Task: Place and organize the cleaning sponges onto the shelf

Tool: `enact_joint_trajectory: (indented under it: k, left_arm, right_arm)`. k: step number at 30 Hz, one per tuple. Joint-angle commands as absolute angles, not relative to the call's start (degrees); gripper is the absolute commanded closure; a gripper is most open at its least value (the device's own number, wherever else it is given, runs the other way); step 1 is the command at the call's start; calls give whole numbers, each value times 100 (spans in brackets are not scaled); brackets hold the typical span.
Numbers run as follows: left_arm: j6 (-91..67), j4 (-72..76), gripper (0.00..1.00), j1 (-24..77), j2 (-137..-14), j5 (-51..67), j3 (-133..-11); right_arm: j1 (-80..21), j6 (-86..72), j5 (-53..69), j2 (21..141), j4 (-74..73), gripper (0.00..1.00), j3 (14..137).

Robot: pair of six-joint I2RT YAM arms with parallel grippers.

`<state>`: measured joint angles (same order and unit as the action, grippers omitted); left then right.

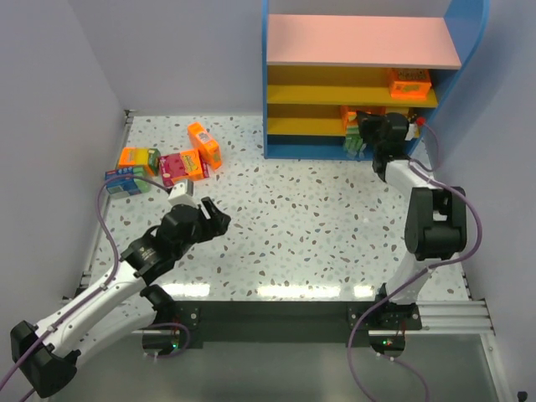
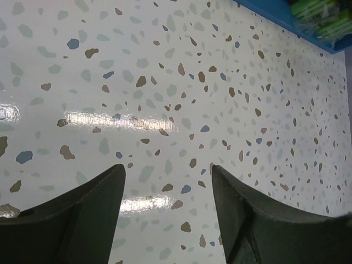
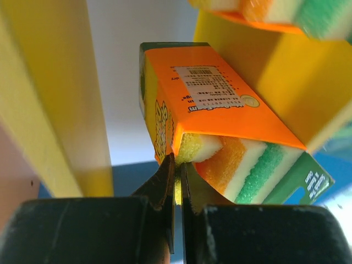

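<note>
My right gripper pushes outward next, deeper into the shelf's lower level, and releases the yellow sponge edge, since the orange pack's green corner juts past the yellow board.
The shelf [image 1: 362, 40] stands at the back right, blue-framed with a pink top and yellow tiers. My right gripper [image 1: 360, 128] reaches into a lower tier. In the right wrist view it [image 3: 177, 166] is shut on the yellow sponge edge at the corner of an orange sponge pack [image 3: 212, 96], between yellow boards. Another orange pack [image 1: 409, 82] lies on the upper tier. Several packs lie at the table's left: orange [image 1: 203, 145], magenta [image 1: 184, 166], orange-green [image 1: 138, 157] and blue [image 1: 124, 180]. My left gripper [image 1: 219, 219] is open and empty above the table [image 2: 168, 168].
Green sponges [image 1: 355, 144] sit at the shelf's bottom tier and show in the left wrist view [image 2: 324, 16] behind the blue base [image 2: 275, 16]. The speckled table [image 1: 318, 218] is walled on the left, back and right. The right arm's elbow [image 1: 435, 222] stands near the right wall.
</note>
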<state>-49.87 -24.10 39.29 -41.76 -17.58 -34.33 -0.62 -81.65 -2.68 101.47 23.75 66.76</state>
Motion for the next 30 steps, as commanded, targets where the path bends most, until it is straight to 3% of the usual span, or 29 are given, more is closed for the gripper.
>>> enact_joint_trajectory:
  k: [1,11,21,30]
  left_arm:
    - [-4860,-2557,30,3902,-4122,-1995,-3700]
    - [-4860,-2813,29,3902,-3982,-2241,-3850]
    - [-5001,-2874,25,3902,-3964,-2452,-3841]
    - [-4966,-2857,19,3902,-4008,-2715,-3964]
  right_arm:
    - [-35,-8244,-624,10476,2628,100,7198]
    - [-17,-8200,-782,10907,2680,100,7480]
    - [263,-8270,-308,10812,4005,56,6778]
    - [457,-8472,386,10310,5378,48,5714]
